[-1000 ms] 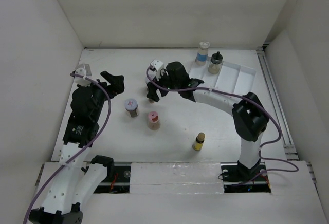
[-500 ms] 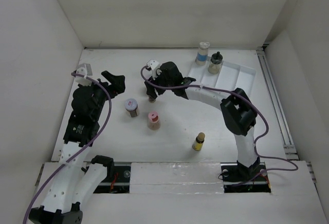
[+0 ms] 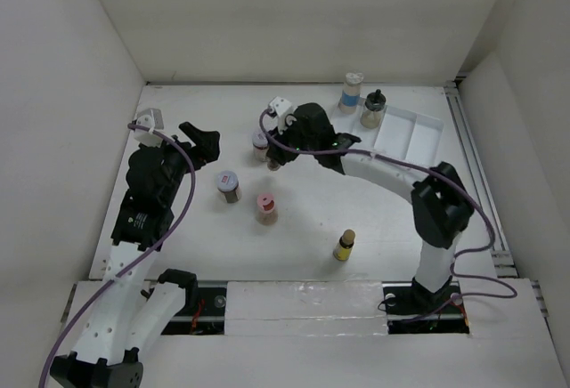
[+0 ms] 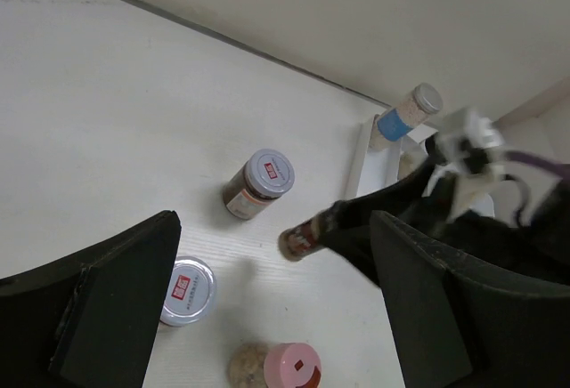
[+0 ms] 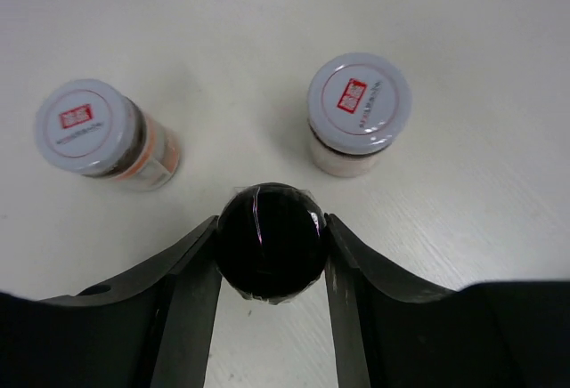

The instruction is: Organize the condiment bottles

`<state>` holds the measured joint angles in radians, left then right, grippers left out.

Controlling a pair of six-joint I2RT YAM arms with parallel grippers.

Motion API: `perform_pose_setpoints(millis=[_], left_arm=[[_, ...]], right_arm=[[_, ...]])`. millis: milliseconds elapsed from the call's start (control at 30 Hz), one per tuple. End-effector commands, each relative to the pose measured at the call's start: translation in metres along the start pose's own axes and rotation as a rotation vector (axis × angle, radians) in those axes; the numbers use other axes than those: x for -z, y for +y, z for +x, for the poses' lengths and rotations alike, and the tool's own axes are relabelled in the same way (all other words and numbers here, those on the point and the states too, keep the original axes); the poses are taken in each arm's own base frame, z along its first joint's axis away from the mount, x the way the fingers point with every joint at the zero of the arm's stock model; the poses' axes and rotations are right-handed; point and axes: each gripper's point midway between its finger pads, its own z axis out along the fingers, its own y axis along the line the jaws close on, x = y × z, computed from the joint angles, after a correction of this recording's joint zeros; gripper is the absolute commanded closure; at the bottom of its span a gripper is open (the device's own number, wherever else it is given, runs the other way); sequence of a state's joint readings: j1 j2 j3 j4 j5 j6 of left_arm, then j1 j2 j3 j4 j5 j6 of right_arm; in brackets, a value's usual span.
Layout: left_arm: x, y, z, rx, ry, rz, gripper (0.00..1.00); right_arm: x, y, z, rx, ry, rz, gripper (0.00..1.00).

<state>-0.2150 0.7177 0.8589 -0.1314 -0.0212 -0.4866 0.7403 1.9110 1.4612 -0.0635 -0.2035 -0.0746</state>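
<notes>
I need to move my right gripper to the right in the top view next and lower it into the end section of the tray, where the blue-labelled bottle (image 3: 352,91) already stands.
My right gripper (image 3: 272,155) is shut on a small black-capped bottle (image 5: 270,241) and holds it off the table; the bottle also shows tilted in the left wrist view (image 4: 303,238). Two silver-lidded jars stand close by, one brown (image 3: 259,141) and one by the left (image 3: 229,185). A pink-lidded jar (image 3: 265,207) and a yellow bottle with a tan cap (image 3: 345,245) stand nearer the front. A blue-labelled bottle (image 3: 352,91) and a dark-capped jar (image 3: 373,109) stand at the back right. My left gripper (image 3: 201,143) is open and empty, left of the jars.
A white divided tray (image 3: 411,136) lies at the back right, with the dark-capped jar at its left end. White walls close in the table at the left, back and right.
My right gripper has lifted the black-capped bottle off the table and moved slightly right and back, uncovering the brown silver-lidded jar. The left arm has shifted a little.
</notes>
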Motion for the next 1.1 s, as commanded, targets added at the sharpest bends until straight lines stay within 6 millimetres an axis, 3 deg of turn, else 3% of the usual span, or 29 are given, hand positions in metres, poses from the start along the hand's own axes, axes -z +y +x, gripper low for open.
perform_pose_setpoints(millis=[0, 33, 100, 167, 200, 267, 300, 367, 400, 433, 467, 533, 733, 833, 867, 967, 1067], left_arm=[[-0.002, -0.013, -0.010, -0.012, -0.026, 0.054, 0.16], [-0.002, -0.013, -0.010, -0.012, -0.026, 0.054, 0.16], [-0.002, -0.015, -0.011, -0.012, -0.028, 0.068, 0.16], [-0.002, -0.015, -0.011, -0.012, -0.028, 0.068, 0.16], [-0.002, -0.015, -0.011, -0.012, -0.028, 0.068, 0.16], [-0.001, -0.019, -0.011, -0.012, -0.026, 0.089, 0.16], [-0.001, -0.019, -0.011, -0.012, -0.026, 0.089, 0.16], [-0.001, -0.019, -0.011, -0.012, -0.026, 0.089, 0.16], [-0.003, -0.018, -0.009, -0.012, -0.018, 0.084, 0.16], [-0.004, -0.018, -0.009, -0.012, -0.018, 0.084, 0.16], [-0.004, -0.018, -0.009, -0.012, -0.018, 0.084, 0.16], [-0.004, -0.018, -0.009, -0.012, -0.018, 0.084, 0.16], [-0.005, -0.019, -0.006, -0.013, -0.005, 0.088, 0.16], [-0.005, -0.019, -0.006, -0.013, -0.005, 0.088, 0.16], [-0.005, -0.019, -0.006, -0.013, -0.005, 0.088, 0.16], [-0.005, -0.022, -0.007, -0.013, -0.007, 0.102, 0.16], [-0.005, -0.023, -0.006, -0.013, -0.003, 0.110, 0.15]], right_arm=[[0.076, -0.040, -0.092, 0.017, -0.268, 0.139, 0.73], [0.088, -0.071, -0.092, -0.003, -0.281, 0.208, 0.73], [0.098, -0.105, -0.083, -0.031, -0.271, 0.281, 0.73], [0.120, -0.166, -0.062, -0.084, -0.247, 0.410, 0.74], [0.114, -0.168, -0.055, -0.089, -0.231, 0.409, 0.74], [0.119, -0.199, -0.042, -0.118, -0.212, 0.461, 0.74], [0.111, -0.212, -0.035, -0.130, -0.196, 0.473, 0.74], [0.111, -0.232, -0.026, -0.150, -0.176, 0.500, 0.74], [0.108, -0.234, -0.027, -0.150, -0.178, 0.500, 0.74], [0.104, -0.242, -0.015, -0.163, -0.156, 0.502, 0.74], [0.105, -0.243, -0.019, -0.160, -0.164, 0.503, 0.74], [0.099, -0.256, -0.003, -0.180, -0.136, 0.518, 0.74], [0.077, -0.252, 0.029, -0.233, -0.074, 0.469, 0.69], [0.071, -0.247, 0.043, -0.252, -0.045, 0.467, 0.42], [0.071, -0.246, 0.047, -0.255, -0.037, 0.465, 0.28], [0.085, -0.236, 0.027, -0.237, -0.072, 0.463, 0.11], [0.114, -0.225, 0.000, -0.210, -0.130, 0.503, 0.06]])
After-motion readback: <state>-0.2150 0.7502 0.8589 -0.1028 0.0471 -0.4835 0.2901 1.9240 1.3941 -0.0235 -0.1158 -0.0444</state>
